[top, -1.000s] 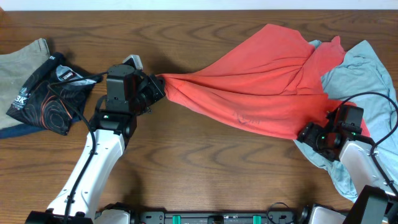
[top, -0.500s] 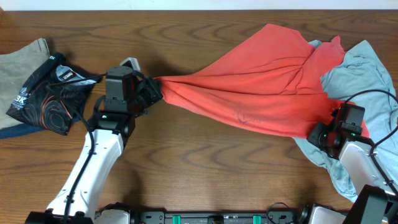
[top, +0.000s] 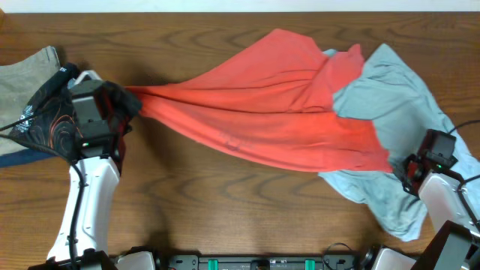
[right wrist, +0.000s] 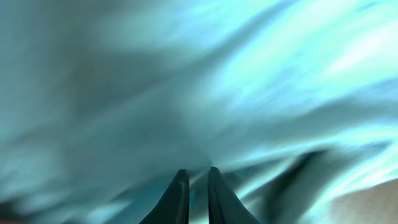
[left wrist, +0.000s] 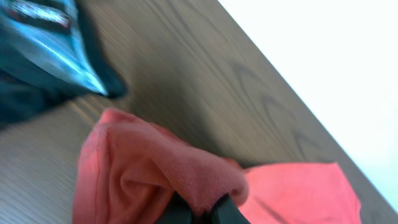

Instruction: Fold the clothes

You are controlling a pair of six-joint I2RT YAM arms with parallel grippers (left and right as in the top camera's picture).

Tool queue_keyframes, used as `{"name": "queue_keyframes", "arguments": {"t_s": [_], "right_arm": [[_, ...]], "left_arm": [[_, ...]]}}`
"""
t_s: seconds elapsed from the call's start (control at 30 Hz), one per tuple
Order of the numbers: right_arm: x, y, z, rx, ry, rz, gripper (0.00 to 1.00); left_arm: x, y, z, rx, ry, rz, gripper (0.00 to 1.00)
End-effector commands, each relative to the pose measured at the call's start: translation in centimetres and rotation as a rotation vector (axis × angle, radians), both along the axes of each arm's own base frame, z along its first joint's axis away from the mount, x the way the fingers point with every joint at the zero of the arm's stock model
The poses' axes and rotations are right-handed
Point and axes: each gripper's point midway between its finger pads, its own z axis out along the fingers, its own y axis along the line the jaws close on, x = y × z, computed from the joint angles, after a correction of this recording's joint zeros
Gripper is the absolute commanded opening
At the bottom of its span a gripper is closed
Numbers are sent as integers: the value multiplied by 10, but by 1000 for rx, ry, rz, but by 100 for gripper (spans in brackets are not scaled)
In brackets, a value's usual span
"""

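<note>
My left gripper should first move a little toward the black printed garment and then let go of the bunched end.
The coral-red tee is stretched across the table from left to right. My left gripper is shut on its bunched left end, and in the left wrist view the red cloth folds over the gripper. A light grey-blue tee lies partly under the red one at the right. My right gripper sits at the red tee's lower right corner. In the right wrist view the right gripper has its jaws nearly together, empty above the grey-blue cloth. White lettering shows on the black garment at the far left.
A black printed garment lies on a beige one at the far left, right beside my left arm. Bare wooden table lies in front of the clothes. The table's far edge meets a white wall.
My left gripper has pulled the red tee's end well to the left, dragging both tees that way. My right gripper has gone from open to shut and shifted slightly right.
</note>
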Motion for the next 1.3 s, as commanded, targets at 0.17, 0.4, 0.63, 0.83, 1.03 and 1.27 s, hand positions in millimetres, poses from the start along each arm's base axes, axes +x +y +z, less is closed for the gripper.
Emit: {"name": "queue_keyframes", "arguments": {"t_s": [0.17,0.4,0.63,0.83,1.03,1.27], "right_arm": [[15,17,-4,163,-94,78,24],[93,84,55,440,-444,535,24],[116,117,78,433,-475,696,53],[114,127,57,290,-320,720,71],[109,120,32,161,-172,644,75],[98,103,3,127,-63,519,75]], "left_arm": [[6,16,24,5,-82,6,7],[-3,-58,19,-209,-46,-304,86],[-46,-113,-26,-242,209,-450,98],[-92,-172,-61,-271,433,-603,98],[-132,-222,-100,-252,600,-763,98],[-155,-268,-139,-252,731,-843,98]]}}
